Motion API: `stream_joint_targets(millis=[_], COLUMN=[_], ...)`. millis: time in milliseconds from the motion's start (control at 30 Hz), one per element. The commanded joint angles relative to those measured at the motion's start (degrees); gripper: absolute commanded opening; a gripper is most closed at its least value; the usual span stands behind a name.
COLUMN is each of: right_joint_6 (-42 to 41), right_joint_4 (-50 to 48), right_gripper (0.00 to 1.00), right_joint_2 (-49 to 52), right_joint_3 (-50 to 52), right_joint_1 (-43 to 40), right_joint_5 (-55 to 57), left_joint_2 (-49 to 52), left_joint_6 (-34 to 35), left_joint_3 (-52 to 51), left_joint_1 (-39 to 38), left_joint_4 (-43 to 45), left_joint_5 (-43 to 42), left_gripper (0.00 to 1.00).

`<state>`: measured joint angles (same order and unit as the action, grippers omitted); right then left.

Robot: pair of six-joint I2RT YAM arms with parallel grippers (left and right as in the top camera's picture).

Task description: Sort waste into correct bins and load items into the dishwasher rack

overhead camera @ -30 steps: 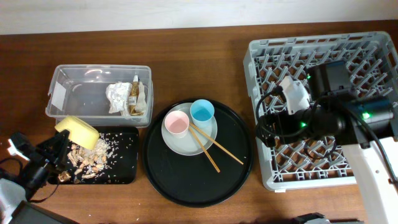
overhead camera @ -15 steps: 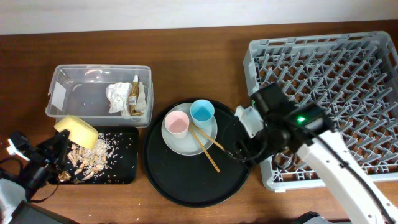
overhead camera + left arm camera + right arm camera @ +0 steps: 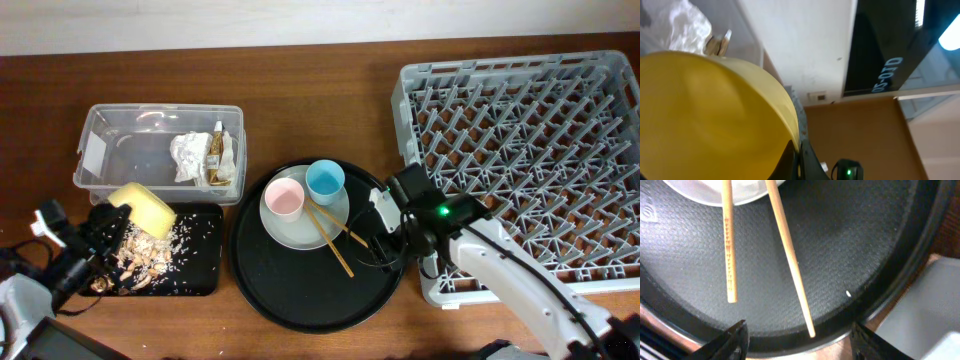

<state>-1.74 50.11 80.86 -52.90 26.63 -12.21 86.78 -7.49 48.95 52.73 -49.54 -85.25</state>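
The round tray's near part is bare, so my left gripper should next swing right in the overhead view, level the bowl (image 3: pixel 142 208), lower it there and release it.
My left gripper (image 3: pixel 116 224) is shut on the rim of the yellow bowl (image 3: pixel 142 208), holding it tilted over the shallow black tray (image 3: pixel 205 280) of food scraps (image 3: pixel 140 258). In the left wrist view the bowl (image 3: pixel 705 115) fills the lower left of the frame, its rim pinched at the gripper (image 3: pixel 799 160). My right gripper (image 3: pixel 385 248) is open low over the round black tray (image 3: pixel 300 300), its fingers (image 3: pixel 735 340) straddling the near end of one chopstick (image 3: pixel 790 260); the other chopstick (image 3: pixel 730 245) lies to its left. The pink cup (image 3: pixel 284 196) and blue cup (image 3: pixel 325 180) stand on the plate (image 3: pixel 305 228).
The clear tub (image 3: pixel 120 150) holds the white napkin (image 3: pixel 188 155) and the gold-brown wrapper (image 3: pixel 215 150). The grey rack (image 3: pixel 530 150) stands at the right, its corner close beside my right gripper (image 3: pixel 800 341). Wood table shows at the back.
My right arm has swung from above the rack left and down to the round tray's right side by the chopstick ends. My left gripper has shifted the bowl a little right.
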Motion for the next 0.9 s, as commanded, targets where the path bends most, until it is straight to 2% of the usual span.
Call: stream_joint_targets(millis=[0, 233, 333, 500, 567, 667, 867], right_joint_6=[-0.5, -0.5, -0.5, -0.4, -0.5, -0.5, -0.5], right_joint_4=[-2.1, -3.7, -5.0, -5.6, -6.0, -6.1, -6.1], right_gripper=[0.59, 0.43, 0.42, 0.42, 0.37, 0.18, 0.15], right_joint_2=[3.5, 7.2, 8.9, 10.4, 11.1, 11.3, 11.2], right_joint_3=[0.6, 0.6, 0.6, 0.6, 0.6, 0.6, -0.1], right_joint_1=[0.4, 0.4, 0.4, 0.4, 0.4, 0.4, 0.4], right_joint_5=[0.4, -0.3, -2.9, -3.6, -3.7, -3.7, -7.0], left_joint_2=[-3.6, -12.5, -17.1, -20.5, -20.5, -20.5, -20.5], left_joint_6=[1.0, 3.9, 7.1, 7.5, 7.5, 7.5, 8.2], left_joint_3=[2.1, 9.9, 10.1, 10.1, 10.0, 9.9, 5.7], left_joint_1=[-3.2, -8.3, -12.9, -23.4, -27.6, -32.3, -43.1], left_joint_4=[-1.7, -9.6, -10.7, -17.3, -19.3, -20.2, -19.6], left_joint_5=[8.7, 25.4, 32.0, 43.8, 45.9, 48.7, 52.8], left_gripper=[0.0, 0.01, 0.01, 0.01, 0.01, 0.01, 0.01])
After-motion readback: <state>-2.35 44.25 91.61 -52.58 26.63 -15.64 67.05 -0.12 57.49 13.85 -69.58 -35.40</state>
